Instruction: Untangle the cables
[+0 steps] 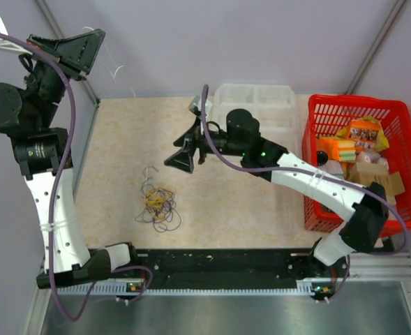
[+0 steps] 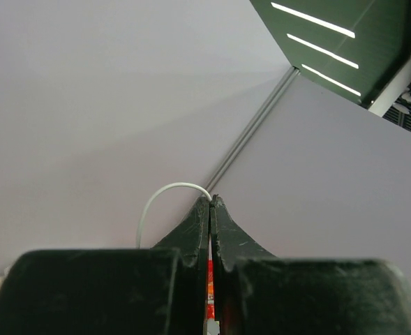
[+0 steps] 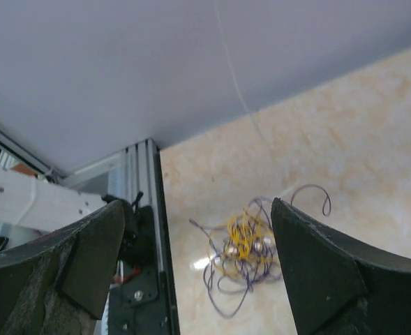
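My right gripper should move down and to the left in the top view, onto the lower part of the thin white cable, since that cable hangs from my left gripper.
The cables lie as a small loopy tangle of dark purple and yellow wires on the beige table, left of centre. In the right wrist view the cables show on the table below and between the spread fingers. My right gripper is open and empty, hovering up and to the right of the tangle; its jaws stand wide apart. My left gripper is raised high at the back left, away from the tangle. Its jaws are shut on a thin white wire that curls out of the fingertips.
A red basket with packaged goods stands at the right. A clear plastic container sits at the back. A grey wall panel and metal post border the table's left side. A black rail runs along the near edge.
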